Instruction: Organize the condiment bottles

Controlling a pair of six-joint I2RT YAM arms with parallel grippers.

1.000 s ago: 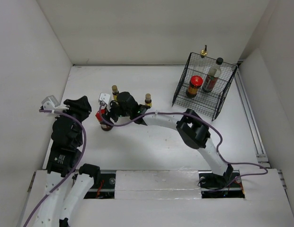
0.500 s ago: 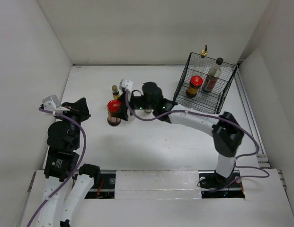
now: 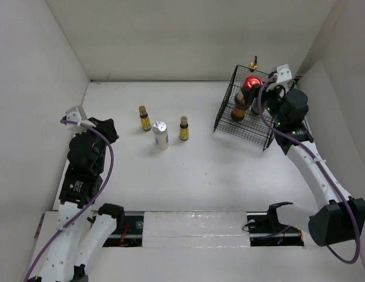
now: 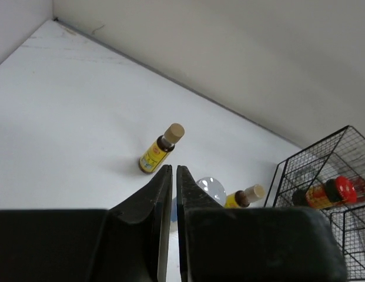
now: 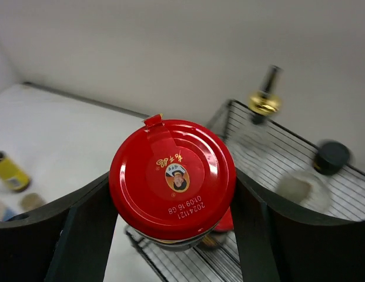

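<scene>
The front part of the rack's bottom (image 3: 255,124) beside the standing jar is bare, so my right gripper should next move the held jar clear of that one, lower it and release.
My right gripper (image 3: 253,85) is shut on a red-lidded dark jar (image 5: 172,176) and holds it over the black wire rack (image 3: 269,120). The second red-lidded jar (image 3: 239,110) stands in the rack just below it. The gold-capped clear bottle (image 5: 263,100) and the black-capped sauce bottle (image 5: 332,155) stand at the rack's back. Two yellow-labelled brown-capped bottles (image 3: 144,118) (image 3: 183,128) and the silver-lidded white jar (image 3: 160,134) stand on the table. My left gripper (image 4: 170,170) is shut and empty, left of these three and apart from them.
The rack stands at the back right, with a gap between it and the right wall. White walls close the table on the left, back and right. In the left wrist view the rack (image 4: 347,141) is at the far right behind the table bottles.
My right arm has carried the red-lidded jar from the table's left middle across to above the rack. The silver-lidded jar is now uncovered. The left arm has shifted slightly.
</scene>
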